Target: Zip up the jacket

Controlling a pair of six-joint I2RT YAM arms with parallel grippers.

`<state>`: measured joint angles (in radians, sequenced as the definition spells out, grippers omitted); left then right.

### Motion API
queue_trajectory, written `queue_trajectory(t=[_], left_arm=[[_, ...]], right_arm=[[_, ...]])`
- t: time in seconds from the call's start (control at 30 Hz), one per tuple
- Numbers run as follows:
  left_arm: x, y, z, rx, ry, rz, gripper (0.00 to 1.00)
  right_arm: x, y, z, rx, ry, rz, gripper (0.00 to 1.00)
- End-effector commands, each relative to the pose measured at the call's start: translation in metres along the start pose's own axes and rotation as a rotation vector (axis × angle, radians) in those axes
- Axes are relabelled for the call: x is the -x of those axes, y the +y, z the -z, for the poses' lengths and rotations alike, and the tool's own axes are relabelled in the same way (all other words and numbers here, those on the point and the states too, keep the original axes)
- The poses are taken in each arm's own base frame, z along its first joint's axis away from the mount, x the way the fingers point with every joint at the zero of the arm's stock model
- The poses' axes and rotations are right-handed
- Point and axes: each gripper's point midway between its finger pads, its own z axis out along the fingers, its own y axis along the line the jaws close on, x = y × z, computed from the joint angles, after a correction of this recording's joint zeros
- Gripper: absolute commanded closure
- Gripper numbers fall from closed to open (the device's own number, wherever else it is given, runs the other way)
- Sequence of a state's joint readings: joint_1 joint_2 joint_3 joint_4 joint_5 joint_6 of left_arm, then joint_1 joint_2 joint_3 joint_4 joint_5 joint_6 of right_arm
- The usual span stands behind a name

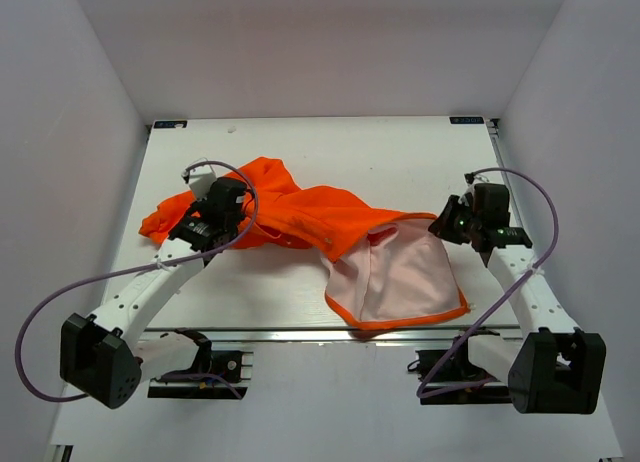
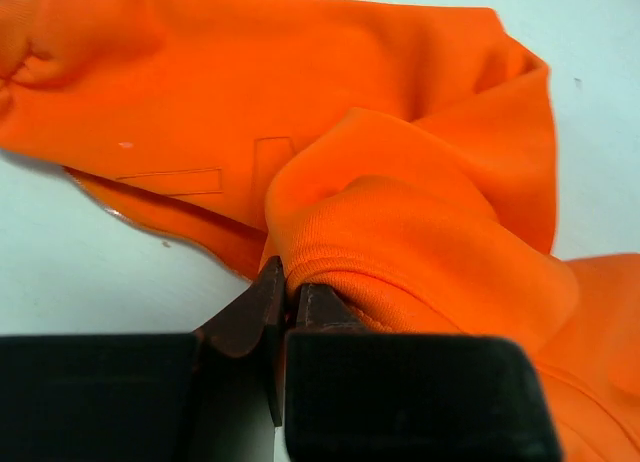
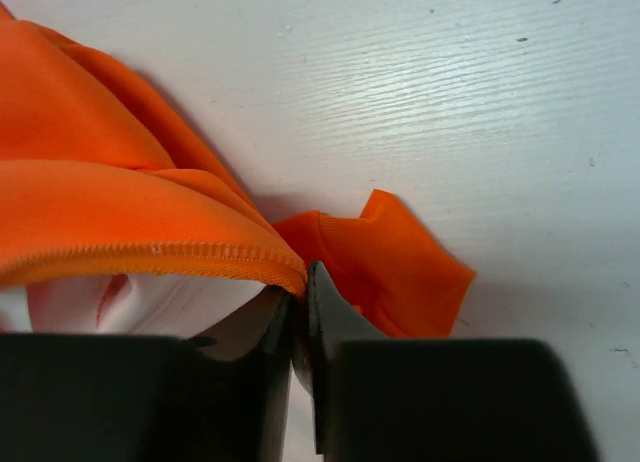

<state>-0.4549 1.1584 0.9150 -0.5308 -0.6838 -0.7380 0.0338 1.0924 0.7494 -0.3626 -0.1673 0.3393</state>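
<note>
My left gripper raises the pinched fold a little above the crumpled orange jacket (image 2: 292,270) next, then opens to release the fold.
The orange jacket (image 1: 320,214) lies crumpled across the middle of the table, with a flap of pale pink lining (image 1: 400,272) turned up towards the front. My left gripper (image 1: 222,214) is shut on a fold of the jacket at its left part; the left wrist view shows the jaws pinching orange fabric (image 2: 400,232) at the left gripper (image 2: 286,282). My right gripper (image 1: 455,222) is shut on the jacket's stitched hem at its right edge; in the right wrist view the right gripper (image 3: 303,280) clamps the hem (image 3: 150,250), with a ribbed orange piece (image 3: 385,272) just beyond. Part of the zipper is visible along the jacket's edge.
The white table (image 1: 360,147) is enclosed by white walls on the left, right and back. A metal rail (image 1: 330,334) runs along the near edge by the arm bases. Purple cables (image 1: 60,292) loop beside each arm.
</note>
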Motion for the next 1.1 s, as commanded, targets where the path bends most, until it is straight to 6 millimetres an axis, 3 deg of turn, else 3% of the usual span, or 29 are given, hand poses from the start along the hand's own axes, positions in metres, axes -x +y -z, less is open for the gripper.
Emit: queue_trajectory(t=[0.0,0.03,0.1,0.13,0.3,0.4,0.43,0.53,0.57,0.7,0.77,0.8,0.93,1.07], left_arm=[[0.007,-0.011,0.012,-0.089,0.013,0.027,1.0],[0.007,-0.018,0.014,-0.127,0.022,0.018,1.0],[0.014,-0.03,0.016,-0.183,0.007,0.005,1.0],[0.015,-0.036,0.018,-0.213,0.011,0.001,1.0],[0.031,-0.05,0.024,-0.269,-0.021,-0.017,1.0],[0.039,-0.054,0.026,-0.28,-0.036,-0.024,1.0],[0.041,-0.054,0.027,-0.282,-0.04,-0.025,1.0],[0.047,-0.057,0.03,-0.294,-0.051,-0.034,1.0],[0.048,-0.057,0.03,-0.29,-0.051,-0.039,1.0],[0.059,-0.057,0.034,-0.286,-0.072,-0.046,1.0],[0.065,-0.059,0.036,-0.288,-0.085,-0.042,1.0],[0.066,-0.059,0.036,-0.288,-0.087,-0.043,1.0],[0.073,-0.064,0.04,-0.31,-0.101,-0.045,1.0],[0.078,-0.063,0.042,-0.307,-0.112,-0.048,1.0]], right_arm=[[0.006,0.019,0.003,0.098,-0.024,0.094,0.77],[0.01,0.026,0.006,0.117,-0.031,0.117,0.67],[0.014,0.049,0.01,0.166,-0.052,0.228,0.6],[0.022,0.062,0.015,0.187,-0.08,0.295,0.59],[0.017,0.129,0.027,0.315,-0.14,0.652,0.53],[0.014,0.157,0.026,0.386,-0.154,0.79,0.44],[0.012,0.163,0.025,0.398,-0.15,0.829,0.36],[0.014,0.168,0.016,0.314,-0.121,0.957,0.29],[0.022,0.152,0.009,0.173,-0.115,0.998,0.28],[0.052,0.134,0.019,-0.01,-0.174,1.075,0.24],[0.057,0.147,0.032,0.047,-0.218,1.111,0.19],[0.058,0.155,0.034,0.087,-0.245,1.153,0.11],[0.03,0.19,0.034,0.331,-0.257,1.272,0.11],[-0.011,0.208,0.015,0.533,-0.086,1.366,0.11]])
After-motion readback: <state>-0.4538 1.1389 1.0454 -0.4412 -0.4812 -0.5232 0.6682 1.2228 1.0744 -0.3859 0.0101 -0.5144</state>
